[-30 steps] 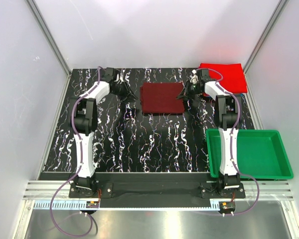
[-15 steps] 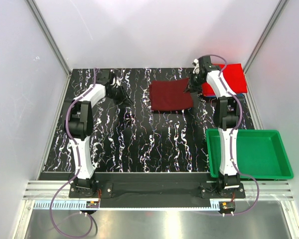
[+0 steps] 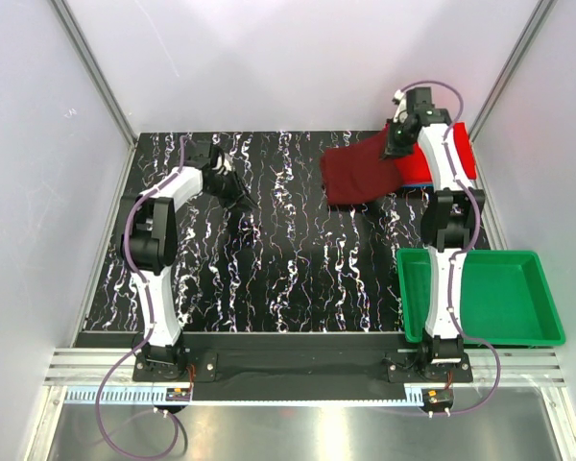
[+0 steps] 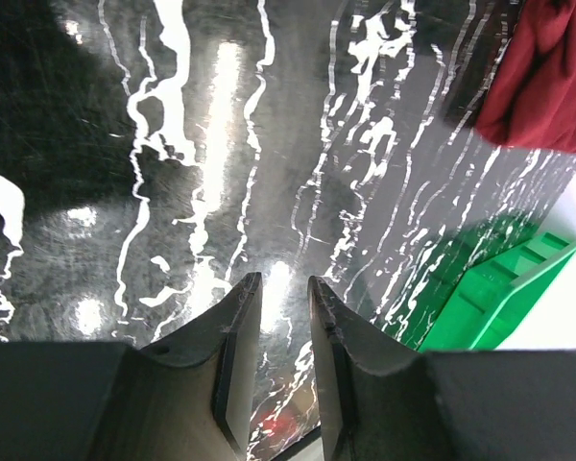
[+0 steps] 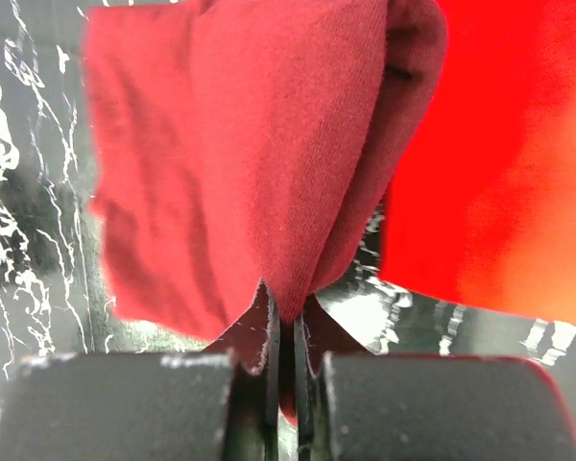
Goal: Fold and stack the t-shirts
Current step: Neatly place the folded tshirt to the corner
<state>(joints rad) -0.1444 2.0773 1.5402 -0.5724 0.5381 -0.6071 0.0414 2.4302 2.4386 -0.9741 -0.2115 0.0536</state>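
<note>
My right gripper will move across the red shirt (image 5: pixel 509 144) to the red shirt's edge by the side next, because most of the maroon shirt is still on the bare table.
The folded dark maroon t-shirt (image 3: pixel 358 175) lies at the back right of the table, its right end raised onto the bright red t-shirt (image 3: pixel 464 154). My right gripper (image 3: pixel 396 150) is shut on that raised maroon edge. In the right wrist view the maroon cloth (image 5: pixel 240 144) hangs bunched from the shut gripper (image 5: pixel 288 298), with the red shirt (image 5: pixel 509 144) beside it. A thin blue edge (image 3: pixel 415 183) shows under the red shirt. My left gripper (image 3: pixel 251 200) is at the back left, apart from the shirts. In the left wrist view it (image 4: pixel 280 280) is slightly open and empty.
A green plastic tray (image 3: pixel 480 254) stands at the front right beside the right arm, and also shows in the left wrist view (image 4: pixel 490 288). White walls and metal rails enclose the black marbled table (image 3: pixel 269 269).
My right gripper has pulled the maroon shirt right and back, lifting its right end onto the red shirt. My left gripper has let go and stays at the back left.
</note>
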